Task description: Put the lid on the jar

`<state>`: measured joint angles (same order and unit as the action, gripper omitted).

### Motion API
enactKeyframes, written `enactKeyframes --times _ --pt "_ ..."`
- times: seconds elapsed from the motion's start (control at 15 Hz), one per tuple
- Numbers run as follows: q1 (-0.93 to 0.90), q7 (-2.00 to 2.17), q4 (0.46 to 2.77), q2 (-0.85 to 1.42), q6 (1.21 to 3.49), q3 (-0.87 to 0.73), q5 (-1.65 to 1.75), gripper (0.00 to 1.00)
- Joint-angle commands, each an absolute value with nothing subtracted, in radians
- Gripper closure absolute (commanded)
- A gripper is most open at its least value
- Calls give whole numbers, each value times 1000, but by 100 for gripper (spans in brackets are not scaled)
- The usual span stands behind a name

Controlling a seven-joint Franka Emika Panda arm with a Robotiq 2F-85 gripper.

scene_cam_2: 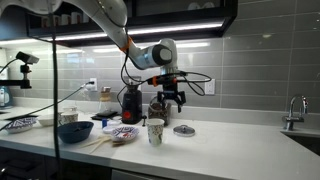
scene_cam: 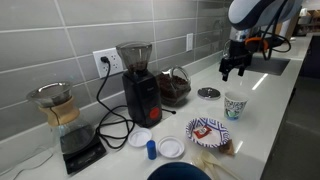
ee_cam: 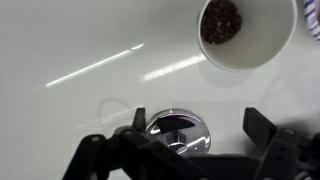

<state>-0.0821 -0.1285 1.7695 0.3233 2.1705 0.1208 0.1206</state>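
The robot's gripper needs to move away from the cup and go down to the lid's central knob [scene_cam: 209,92] [ee_cam: 177,137], because the lid is off the middle of the gripper's fingers.
The lid [scene_cam: 208,93] is a flat shiny silver disc lying on the white counter between the jar and a patterned cup [scene_cam: 235,104]. It also shows in an exterior view [scene_cam_2: 184,129]. The jar [scene_cam: 175,87] is squat clear glass with dark contents and stands open by the wall, next to the black grinder [scene_cam: 140,85]. My gripper [scene_cam: 236,68] hangs open and empty above the counter, also seen in an exterior view [scene_cam_2: 172,100]. In the wrist view the lid [ee_cam: 180,135] lies below my open fingers [ee_cam: 198,125], nearer the left finger.
The cup [ee_cam: 240,30] holds brown bits and stands close to the lid. A patterned plate [scene_cam: 207,130], two white discs [scene_cam: 172,147], a blue cap [scene_cam: 152,149] and a blue bowl [scene_cam_2: 74,130] sit nearer the counter front. A glass carafe [scene_cam: 60,110] stands on a scale.
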Motion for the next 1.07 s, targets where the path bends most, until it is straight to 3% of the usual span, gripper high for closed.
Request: enactKeyframes --times 0.0,1.0 --pt "-133 -25 1590 491 2159 93 154 0" --pt "-164 58 1167 845 2117 56 109 0"
